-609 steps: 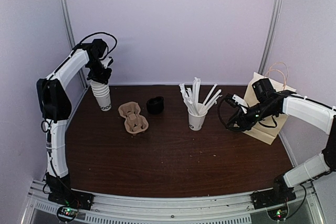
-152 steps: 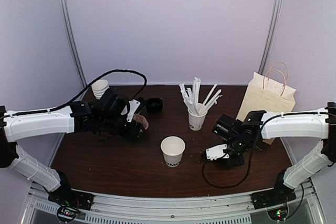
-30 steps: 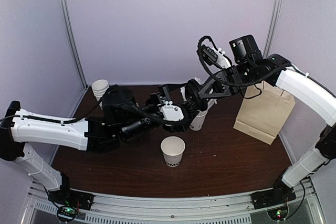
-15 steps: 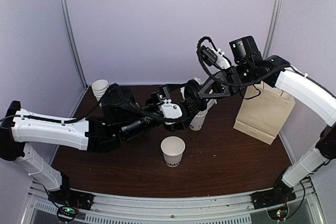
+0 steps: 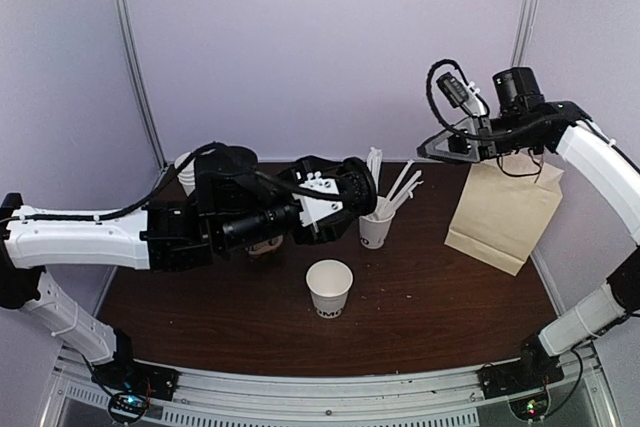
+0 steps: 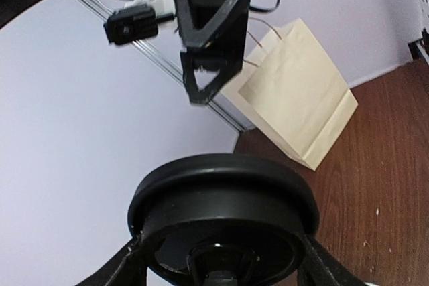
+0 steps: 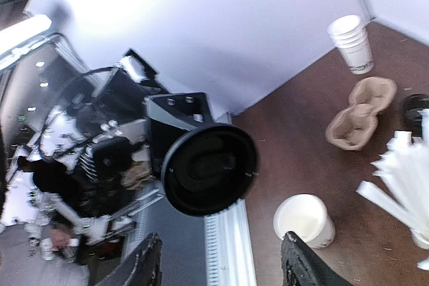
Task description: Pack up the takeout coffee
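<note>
My left gripper tilts its sideways-facing lid downward next, then lowers the lid onto the white rim of the lidless cup [image 5: 329, 287] below.
A black dome lid [image 6: 221, 192] sits between the fingers of my left gripper [image 6: 221, 262], which is shut on its rim. From above, this gripper [image 5: 340, 197] holds the lid [image 5: 361, 185] in the air over mid-table, just left of the straws. In the right wrist view the lid [image 7: 209, 169] faces the camera. My right gripper [image 5: 437, 147] hangs high at the right, open and holding nothing, well clear of the lid. A lidless white cup [image 5: 329, 287] stands below on the table, also seen as cup [image 7: 305, 220].
A cup of long white straws [image 5: 378, 212] stands behind the lid. A tan paper bag [image 5: 505, 212] with handles stands at the right. A stack of white cups [image 7: 352, 41] and a pulp carrier [image 7: 358, 112] sit at the far left.
My right gripper opened, let go of the lid and drew back up to the right. My left gripper keeps the lid and has turned slightly.
</note>
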Robot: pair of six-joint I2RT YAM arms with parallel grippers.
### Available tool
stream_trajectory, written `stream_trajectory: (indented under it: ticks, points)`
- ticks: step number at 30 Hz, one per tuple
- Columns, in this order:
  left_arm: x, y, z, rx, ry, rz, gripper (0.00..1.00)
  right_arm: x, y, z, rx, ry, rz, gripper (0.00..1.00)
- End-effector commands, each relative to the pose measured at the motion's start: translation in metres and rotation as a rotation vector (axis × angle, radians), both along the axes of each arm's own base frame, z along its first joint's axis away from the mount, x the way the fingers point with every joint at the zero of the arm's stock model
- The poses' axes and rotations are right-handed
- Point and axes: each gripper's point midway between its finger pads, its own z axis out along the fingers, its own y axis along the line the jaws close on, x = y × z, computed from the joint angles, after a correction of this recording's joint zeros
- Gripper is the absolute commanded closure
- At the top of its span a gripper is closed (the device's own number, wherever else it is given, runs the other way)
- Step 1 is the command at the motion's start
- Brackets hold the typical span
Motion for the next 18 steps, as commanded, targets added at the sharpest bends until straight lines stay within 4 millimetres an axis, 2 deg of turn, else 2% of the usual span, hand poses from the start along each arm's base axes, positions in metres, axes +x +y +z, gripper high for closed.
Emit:
stream_trajectory:
  ticks: [1, 6, 8, 12, 18]
  points:
    - [0.005, 0.030, -0.029, 0.184, 0.221, 0.057, 0.32, -0.003, -0.039, -0.040, -0.231, -0.226, -0.147, 0.38]
    - [0.010, 0.050, -0.086, 0.427, 0.377, 0.124, 0.32, -0.002, -0.052, -0.096, -0.380, -0.262, -0.149, 0.38]
    - [0.007, 0.053, -0.100, 0.496, 0.430, 0.116, 0.31, -0.003, -0.056, -0.112, -0.426, -0.265, -0.144, 0.37]
    - [0.013, 0.058, -0.116, 0.598, 0.508, 0.151, 0.29, -0.004, -0.061, -0.136, -0.508, -0.298, -0.140, 0.36]
    - [0.014, 0.060, -0.137, 0.761, 0.633, 0.157, 0.32, -0.012, -0.056, -0.157, -0.526, -0.283, -0.110, 0.37]
